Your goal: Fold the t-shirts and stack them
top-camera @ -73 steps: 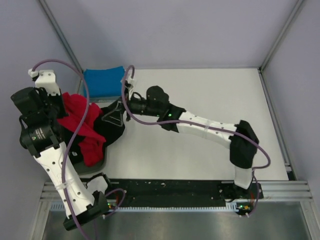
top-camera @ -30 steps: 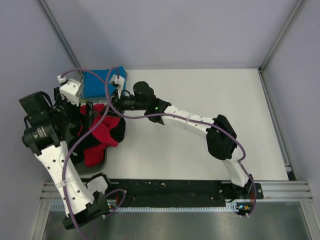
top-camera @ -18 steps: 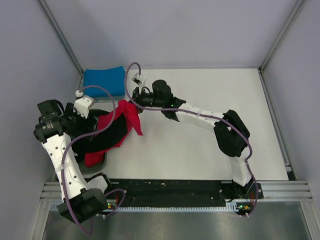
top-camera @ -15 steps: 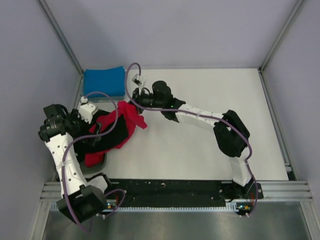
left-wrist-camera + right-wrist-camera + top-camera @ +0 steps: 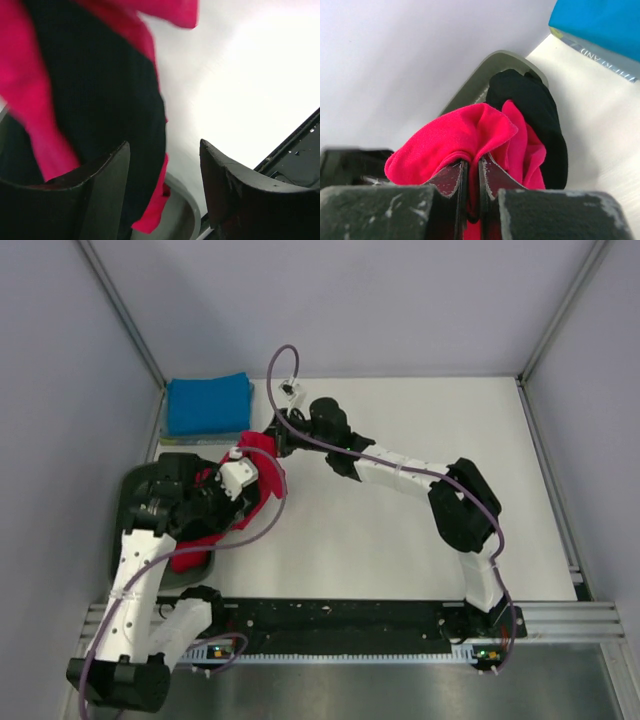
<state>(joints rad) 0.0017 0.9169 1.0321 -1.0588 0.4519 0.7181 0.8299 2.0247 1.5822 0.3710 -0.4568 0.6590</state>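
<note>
Bare white tabletop lies below my right gripper and to its right in the top view, so I will draw the fold of the red t-shirt that way, lower it and release.
The red t-shirt (image 5: 262, 462) is bunched at the tub's far right side. My right gripper (image 5: 277, 445) is shut on a fold of it, and in the right wrist view the red t-shirt (image 5: 465, 131) wraps over the tips of the right gripper (image 5: 474, 162). The black t-shirt (image 5: 218, 518) lies crumpled in the tub under the red one. A folded blue t-shirt (image 5: 207, 405) sits at the back left. My left gripper (image 5: 215, 504) hangs low over the tub. In its wrist view the left gripper (image 5: 164, 145) is open, with the black t-shirt (image 5: 100, 95) just beyond.
The dark grey-green tub (image 5: 118, 540) stands at the table's left edge, close to the side wall. Its rim (image 5: 186, 201) shows below my left fingers. The black front rail (image 5: 350, 615) runs along the near edge. White tabletop (image 5: 420, 420) stretches to the right.
My left arm swung down and right, low over the tub, and its jaws have opened. My right gripper moved down, closed on the red t-shirt's fold and drew it to the right.
</note>
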